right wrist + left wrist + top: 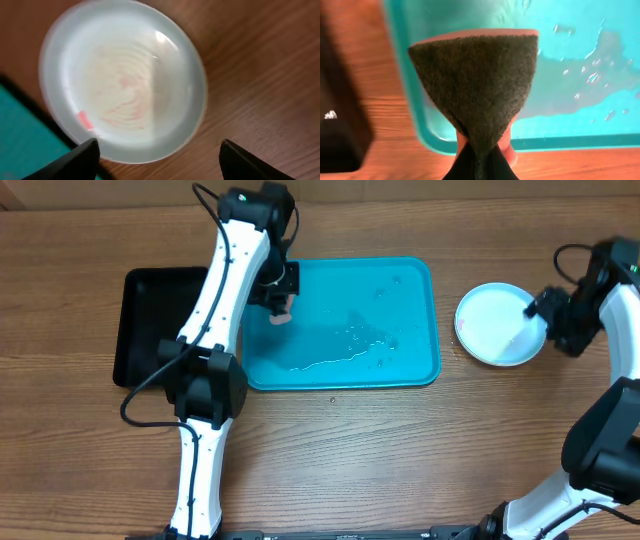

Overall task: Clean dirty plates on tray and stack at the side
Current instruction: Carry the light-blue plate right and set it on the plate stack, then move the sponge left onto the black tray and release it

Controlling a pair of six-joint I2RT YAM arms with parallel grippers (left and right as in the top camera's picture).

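Observation:
The black tray point(160, 326) point(340, 112) is to the left of my left gripper in the overhead view, so my left gripper will next move over it and go down to let go of the sponge.
The turquoise tray point(420, 330) lies mid-table, wet, with no plates on it; it also shows in the left wrist view point(580, 75). My left gripper point(281, 308) is shut on a pink sponge with a dark scouring face point(480, 85), held over the tray's left edge. A light-blue-rimmed plate point(495, 325) with faint red smears lies on the wood right of the tray; it also fills the right wrist view point(125, 80). I cannot tell whether other plates lie under it. My right gripper point(540, 315) is open and empty, at the plate's right edge, with its fingertips point(160, 160) apart.
A black tray point(150, 320) lies left of the turquoise tray, partly under my left arm. Water pools in the turquoise tray's middle point(350, 345). Bare wood surrounds the plate on the right.

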